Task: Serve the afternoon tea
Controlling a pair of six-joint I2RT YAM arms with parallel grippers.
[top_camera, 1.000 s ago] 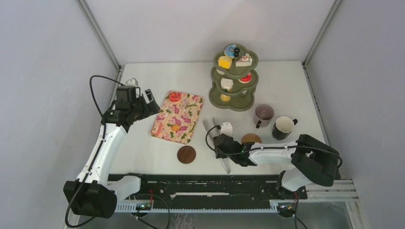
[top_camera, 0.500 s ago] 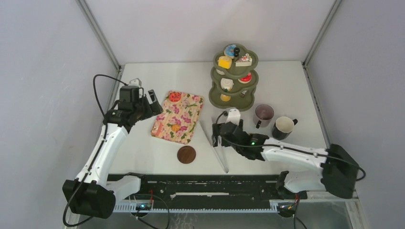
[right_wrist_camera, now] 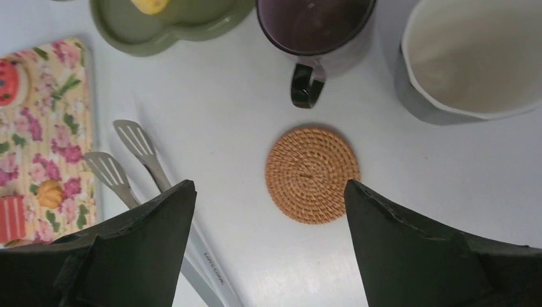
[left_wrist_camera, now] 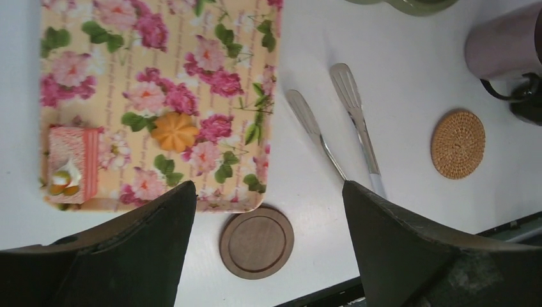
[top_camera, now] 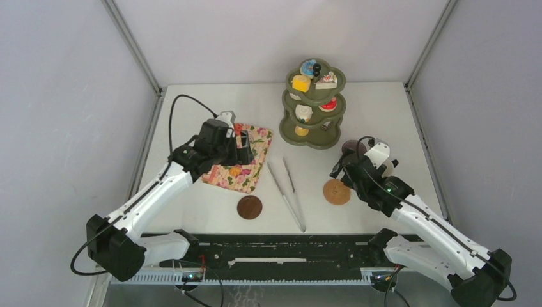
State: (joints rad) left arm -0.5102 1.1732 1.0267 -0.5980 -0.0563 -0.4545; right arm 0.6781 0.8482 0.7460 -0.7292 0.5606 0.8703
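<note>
The mauve mug's black handle [right_wrist_camera: 308, 84] lies below and outward of my right gripper, jutting toward my open fingers. My right gripper moves outward and down onto it next.
Toy pastries sit on the green three-tier stand [top_camera: 319, 137]: a yellow cube [top_camera: 300, 82], a blue donut [top_camera: 310, 66] and a cake slice [top_camera: 327, 80] on top. The floral tray [left_wrist_camera: 160, 57] holds a pink cake slice [left_wrist_camera: 73, 163], an orange pastry [left_wrist_camera: 174, 131] and a red donut [right_wrist_camera: 9, 80]. My left gripper [top_camera: 243, 150] hovers open and empty over the tray's right part. My right gripper [top_camera: 342, 169] is open and empty above the wicker coaster [right_wrist_camera: 312, 174], just before the mauve mug [right_wrist_camera: 314, 25] and the dark grey white-lined mug [right_wrist_camera: 473, 57].
Metal tongs [top_camera: 287, 192] lie on the table between the tray and the wicker coaster. A round wooden coaster [left_wrist_camera: 257, 241] lies just off the tray's near corner. The mugs stand close together to the right of the stand.
My right gripper left the tongs and moved right to the mugs; the tongs now lie loose on the table. My left gripper moved right, from beside the tray to over it.
</note>
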